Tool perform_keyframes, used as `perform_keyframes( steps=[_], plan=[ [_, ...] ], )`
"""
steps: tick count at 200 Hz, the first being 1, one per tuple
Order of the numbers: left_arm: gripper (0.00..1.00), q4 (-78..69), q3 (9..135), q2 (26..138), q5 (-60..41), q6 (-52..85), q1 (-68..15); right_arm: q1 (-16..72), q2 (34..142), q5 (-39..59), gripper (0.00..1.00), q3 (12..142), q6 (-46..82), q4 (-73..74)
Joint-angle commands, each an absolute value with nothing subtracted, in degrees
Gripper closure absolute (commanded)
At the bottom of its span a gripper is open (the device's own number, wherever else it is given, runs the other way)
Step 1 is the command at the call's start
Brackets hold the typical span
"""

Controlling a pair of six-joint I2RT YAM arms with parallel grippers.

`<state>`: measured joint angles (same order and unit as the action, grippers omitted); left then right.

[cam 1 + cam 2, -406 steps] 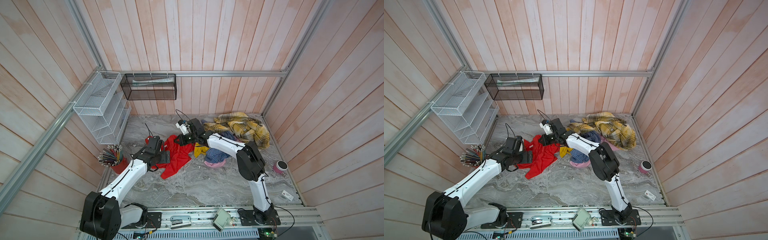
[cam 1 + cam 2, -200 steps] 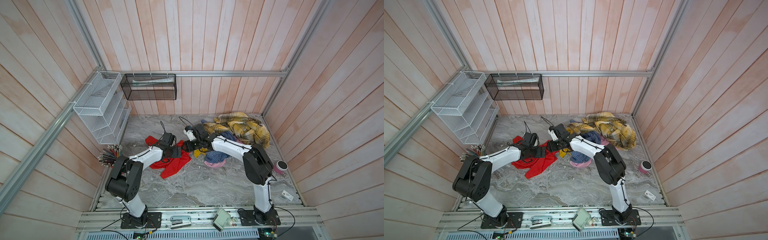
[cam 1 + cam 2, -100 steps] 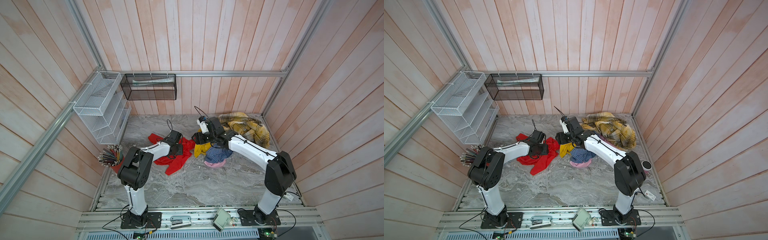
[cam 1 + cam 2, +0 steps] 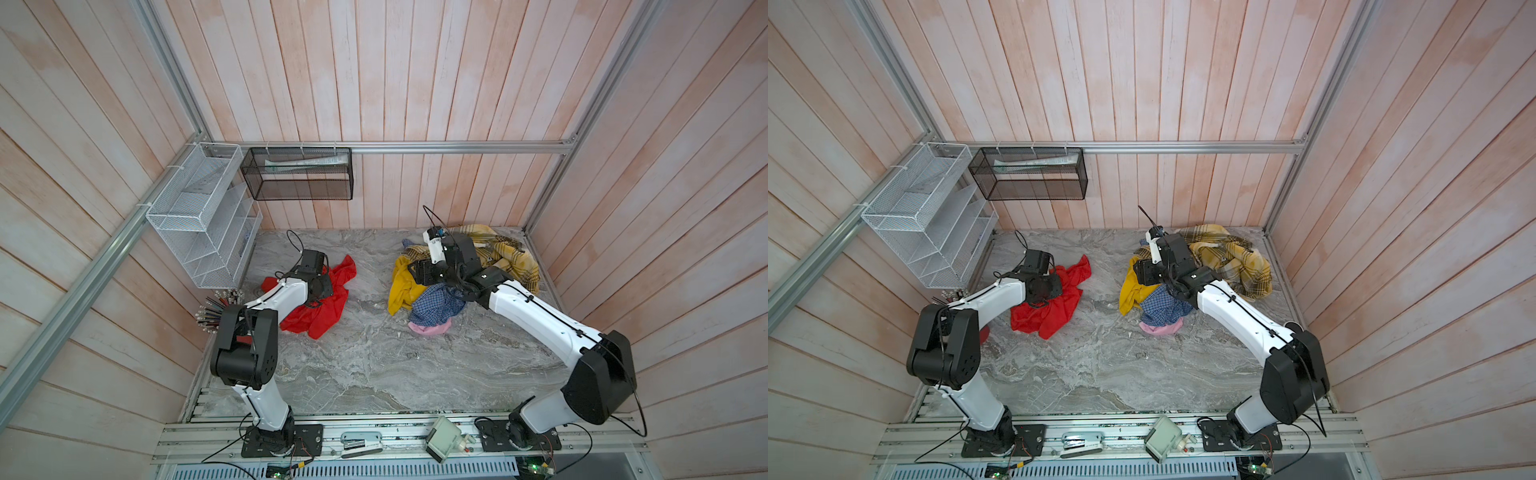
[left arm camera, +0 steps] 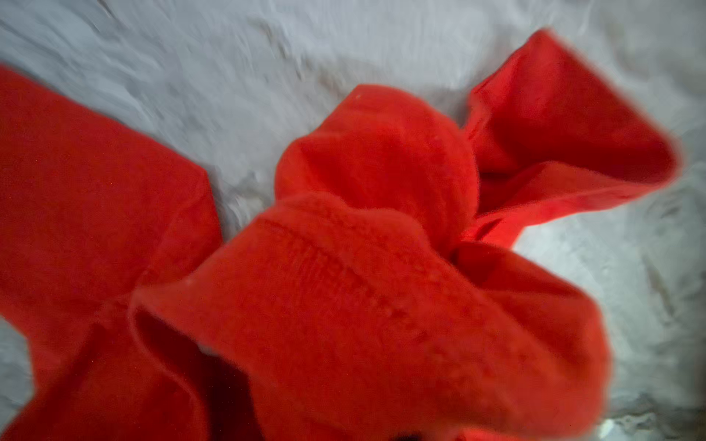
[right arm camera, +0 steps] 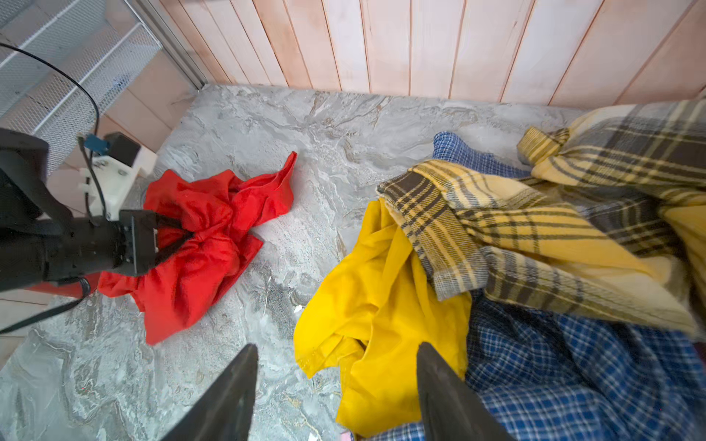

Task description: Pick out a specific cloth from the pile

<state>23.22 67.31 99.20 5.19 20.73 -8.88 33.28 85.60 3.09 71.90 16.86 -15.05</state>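
I should move my left gripper up toward the white wire rack, then down onto the tabletop beside it, to let go of the red cloth clear of the pile.
The cloth (image 4: 322,309) (image 4: 1054,309) is a bright red garment, bunched on the grey table left of the pile and apart from it. My left gripper (image 6: 190,235) (image 4: 319,296) is shut on a fold of it, and red fabric (image 5: 363,267) fills the left wrist view and hides the fingers. The pile (image 4: 490,259) (image 4: 1229,257) (image 6: 535,244) holds yellow-and-grey plaid, mustard yellow, blue checked and pink pieces. My right gripper (image 6: 338,349) (image 4: 415,271) stands open just above the mustard-yellow cloth (image 6: 382,290), holding nothing.
A cup of pencils (image 4: 216,309) stands at the table's left edge beside the left arm. A white wire rack (image 4: 199,216) and a black mesh basket (image 4: 297,178) hang on the walls. Bare marble (image 4: 370,291) lies between the cloth and the pile.
My left gripper went from open to shut on the red cloth after reaching further over it. My right gripper drew back right, off the red cloth to the pile's edge.
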Motion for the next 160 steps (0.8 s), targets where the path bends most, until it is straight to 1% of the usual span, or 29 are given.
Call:
perform_keyframes(
  steps=[1,26,47,64,134,158,160],
  plan=[
    [1.0,21.4,73.6,94.7,6.8,19.9,-7.0,31.8,83.1,1.0,0.34,70.0,16.2,-13.9],
    [1.0,23.0,78.5,96.1,7.3,20.1,-4.4,29.7,80.7,0.2,0.34,68.2,15.9,-14.9],
    [1.0,23.8,80.2,99.0,8.4,20.0,-3.9,28.0,78.7,0.2,0.34,66.3,16.0,-15.3],
    [1.0,22.2,79.0,100.8,9.5,21.4,-3.7,27.1,77.3,-0.2,0.34,65.3,15.9,-15.8],
    [1.0,19.6,74.9,112.4,3.4,25.8,-3.3,25.5,72.9,-1.9,0.33,61.0,15.5,-17.3],
    [1.0,19.8,74.3,113.6,1.9,26.1,-3.3,25.0,69.6,-1.8,0.29,58.6,14.8,-15.2],
    [0.98,19.7,74.2,113.6,1.9,26.2,-3.3,25.0,69.3,-1.8,0.29,58.4,14.7,-15.0]
  ],
)
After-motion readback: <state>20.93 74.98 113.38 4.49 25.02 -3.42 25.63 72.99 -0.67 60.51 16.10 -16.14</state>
